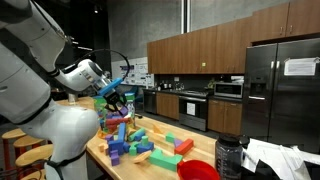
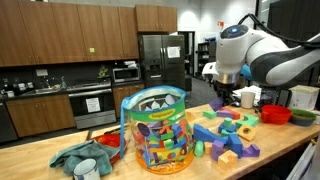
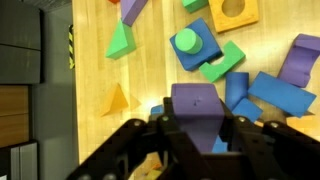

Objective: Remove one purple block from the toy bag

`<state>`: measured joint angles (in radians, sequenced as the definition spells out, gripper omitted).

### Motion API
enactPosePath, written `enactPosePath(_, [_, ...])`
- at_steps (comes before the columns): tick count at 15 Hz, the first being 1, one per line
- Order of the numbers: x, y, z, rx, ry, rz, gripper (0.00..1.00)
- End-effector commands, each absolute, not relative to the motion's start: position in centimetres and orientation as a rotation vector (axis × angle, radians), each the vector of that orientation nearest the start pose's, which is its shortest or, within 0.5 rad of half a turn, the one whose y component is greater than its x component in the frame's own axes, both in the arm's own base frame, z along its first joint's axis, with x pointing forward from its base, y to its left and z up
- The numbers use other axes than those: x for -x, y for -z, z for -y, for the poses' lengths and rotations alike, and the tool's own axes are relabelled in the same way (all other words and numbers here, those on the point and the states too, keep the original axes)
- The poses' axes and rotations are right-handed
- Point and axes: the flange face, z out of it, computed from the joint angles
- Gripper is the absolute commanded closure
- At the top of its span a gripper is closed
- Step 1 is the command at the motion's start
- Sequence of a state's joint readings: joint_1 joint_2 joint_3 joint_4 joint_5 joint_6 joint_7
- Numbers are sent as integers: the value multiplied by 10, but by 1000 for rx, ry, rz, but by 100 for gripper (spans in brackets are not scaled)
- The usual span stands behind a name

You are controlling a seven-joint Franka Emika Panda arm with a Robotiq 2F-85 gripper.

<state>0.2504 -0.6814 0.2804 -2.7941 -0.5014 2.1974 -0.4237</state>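
Observation:
The purple block hangs clear of the toy bag. Next, my gripper moves back and down over the blue blocks beside it and releases the block.
In the wrist view my gripper [image 3: 198,122] is shut on a purple block [image 3: 194,102], held above the wooden table among loose foam blocks. The toy bag [image 2: 157,128], clear plastic with a teal rim and full of colourful blocks, stands on the table apart from the gripper. In both exterior views the gripper [image 2: 222,97] [image 1: 118,98] hangs over a pile of scattered blocks [image 2: 232,132] [image 1: 140,142]. The held block can be made out between the fingers in the second exterior view.
A red bowl [image 2: 277,115] [image 1: 198,170] sits at the table's end. A teal cloth [image 2: 72,156] and a small cup [image 2: 88,168] lie beside the bag. A dark jar [image 1: 228,155] and white papers [image 1: 282,160] stand near the bowl. A white mug [image 2: 250,97] is behind the blocks.

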Motion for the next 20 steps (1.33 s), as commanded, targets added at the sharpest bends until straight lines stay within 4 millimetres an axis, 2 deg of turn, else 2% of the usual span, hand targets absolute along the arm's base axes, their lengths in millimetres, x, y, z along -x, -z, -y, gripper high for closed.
enactPosePath(1, [-291, -396, -179, -2089, -135, -1430, 84])
enactPosePath(5, [-277, -386, -208, -2145, -160, -1520, 84])
enactPosePath(8, [-269, -379, -219, -2238, -123, -1602, 84])
enactPosePath(12, [-263, -371, -225, -2259, -87, -1619, 84])
enactPosePath(20, [-261, -362, -231, -2116, -75, -1641, 84])
